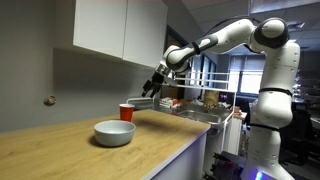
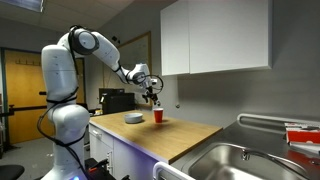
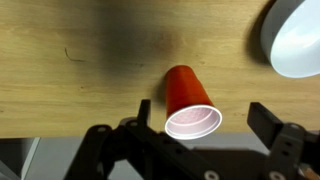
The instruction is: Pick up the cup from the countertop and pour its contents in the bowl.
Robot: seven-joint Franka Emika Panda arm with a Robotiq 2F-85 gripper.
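The cup's opening faces up below me, so my gripper should next move down and outward to straddle the small red cup's rim on the side away from the bowl.
The small red cup [image 1: 126,112] stands upright on the light-wood countertop [image 1: 60,150], just behind the wide pale bowl [image 1: 115,132]. It also shows in an exterior view [image 2: 158,116] with the bowl [image 2: 134,119] beside it. My gripper [image 1: 153,85] hangs open above the cup, apart from it. In the wrist view the cup [image 3: 190,104] sits between my open fingers [image 3: 205,122], pale inside visible, contents not discernible. The bowl's rim [image 3: 292,42] is at the upper right.
White wall cabinets [image 1: 120,28] hang above the counter. A steel sink [image 2: 240,160] with a faucet lies at the counter's end. A rack with items [image 1: 205,100] stands beyond the sink. A grey wall runs along the counter's back.
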